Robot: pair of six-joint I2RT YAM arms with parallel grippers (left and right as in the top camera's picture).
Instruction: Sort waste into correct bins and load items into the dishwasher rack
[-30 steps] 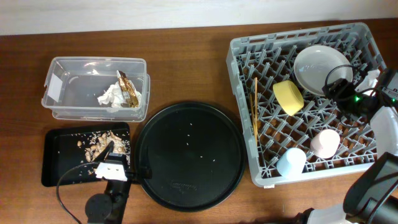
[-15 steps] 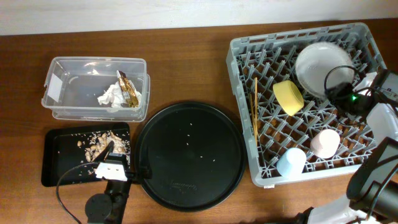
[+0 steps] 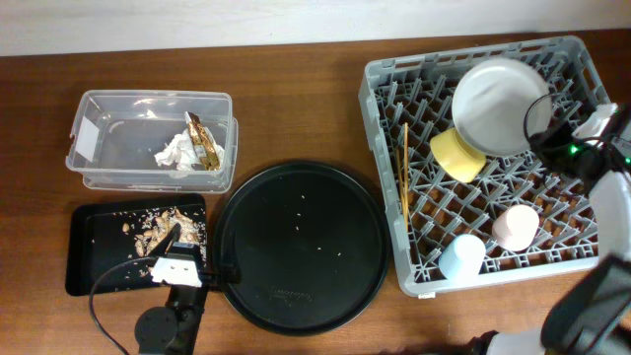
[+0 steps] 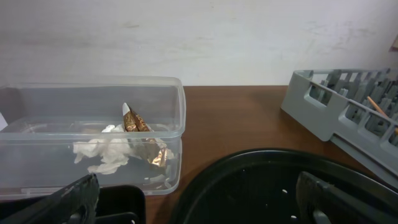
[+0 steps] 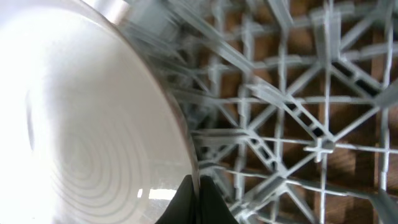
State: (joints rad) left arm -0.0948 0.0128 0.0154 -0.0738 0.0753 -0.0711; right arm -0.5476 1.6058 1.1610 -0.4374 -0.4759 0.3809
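My right gripper should move the plate (image 3: 496,104) to its left in the overhead view, toward the empty slots beside the chopsticks, and release it there.
The pale grey plate (image 3: 496,104) stands tilted on edge in the back of the dishwasher rack (image 3: 383,148). My right gripper (image 3: 545,133) is shut on its right rim. In the right wrist view the dark fingertips (image 5: 186,202) pinch the rim of the plate (image 5: 81,137) above the rack lattice (image 5: 298,118). The yellow bowl (image 3: 454,156), chopsticks (image 3: 404,173), pink cup (image 3: 515,227) and blue cup (image 3: 460,256) lie in the rack. My left gripper (image 3: 177,247) hovers open by the black tray's (image 3: 89,256) right end, holding nothing; it (image 4: 199,205) faces the clear tub (image 4: 177,99).
The clear tub (image 3: 94,148) holds white tissue (image 3: 175,154) and the foil wrapper (image 3: 204,141). Brown scraps (image 3: 158,225) lie in the shallow black tray. A large round black tray (image 3: 301,247) with a few crumbs sits between the bins and the rack.
My right gripper closed on the plate's rim. The plate went from lying flat to tilted up on edge, shifting left over the yellow bowl. The left arm stayed still.
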